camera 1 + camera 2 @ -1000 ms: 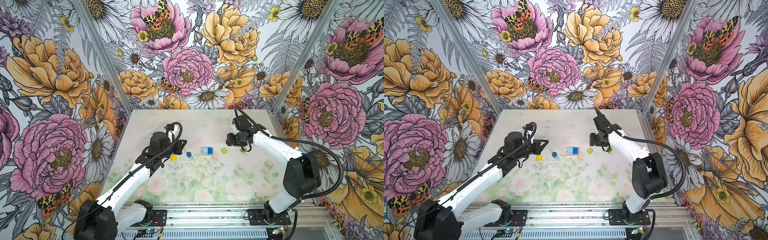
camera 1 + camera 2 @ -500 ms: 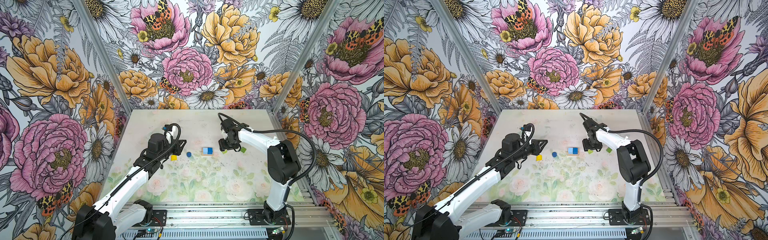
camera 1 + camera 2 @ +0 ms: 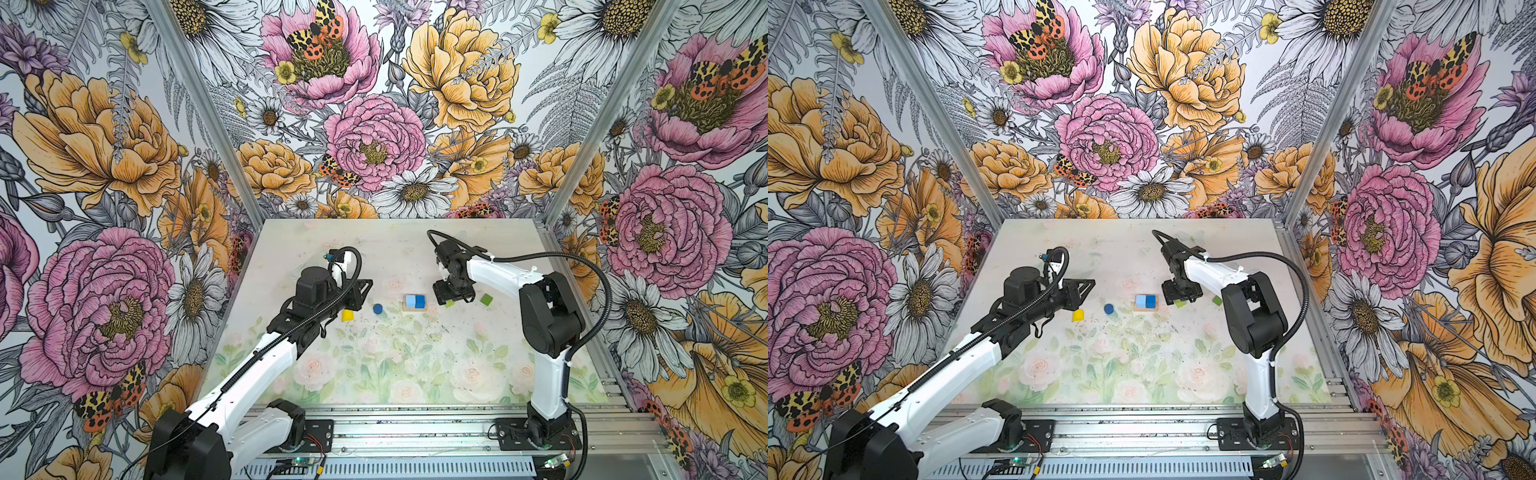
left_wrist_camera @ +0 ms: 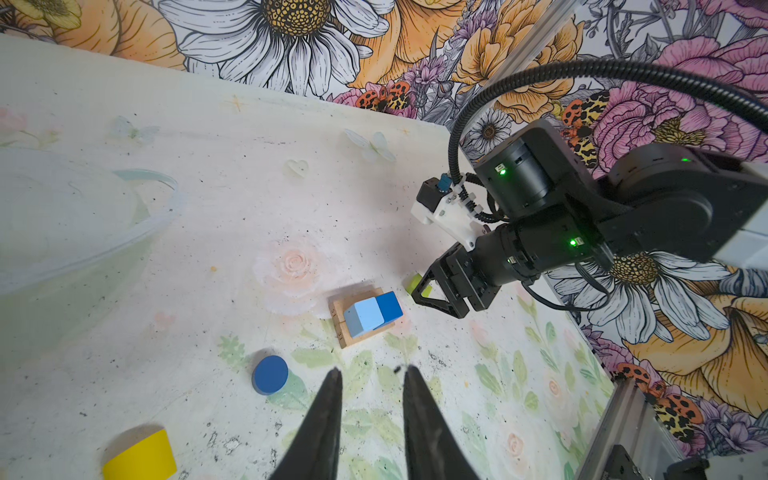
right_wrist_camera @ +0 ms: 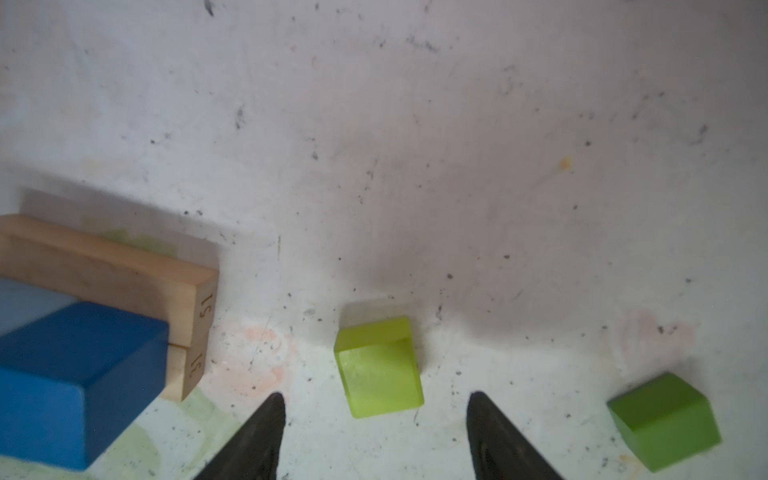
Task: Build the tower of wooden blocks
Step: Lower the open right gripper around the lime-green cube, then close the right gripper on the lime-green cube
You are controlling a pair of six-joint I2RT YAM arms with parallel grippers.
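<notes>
The light green cube comes next: my right gripper lowers over it and closes on its opposite sides, because the gripper's open fingers already stand to either side.
Two tan bars lie side by side at mid-table and carry a light blue cube and a dark blue cube. This stack also shows in the left wrist view. My right gripper is open just right of the stack, low over the light green cube, which lies slightly ahead of the fingertips. A darker green cube sits further right. Left of the stack are the blue cylinder and the yellow half-round. My left gripper hovers above them, open a little and empty.
The right arm's black wrist hangs close beside the stack. The table has a faded floral print and ends at flowered walls on three sides, with a metal rail along the front.
My right gripper swung left from near the darker green cube to the light green cube beside the stack, and its jaws widened. The left jaws parted slightly.
</notes>
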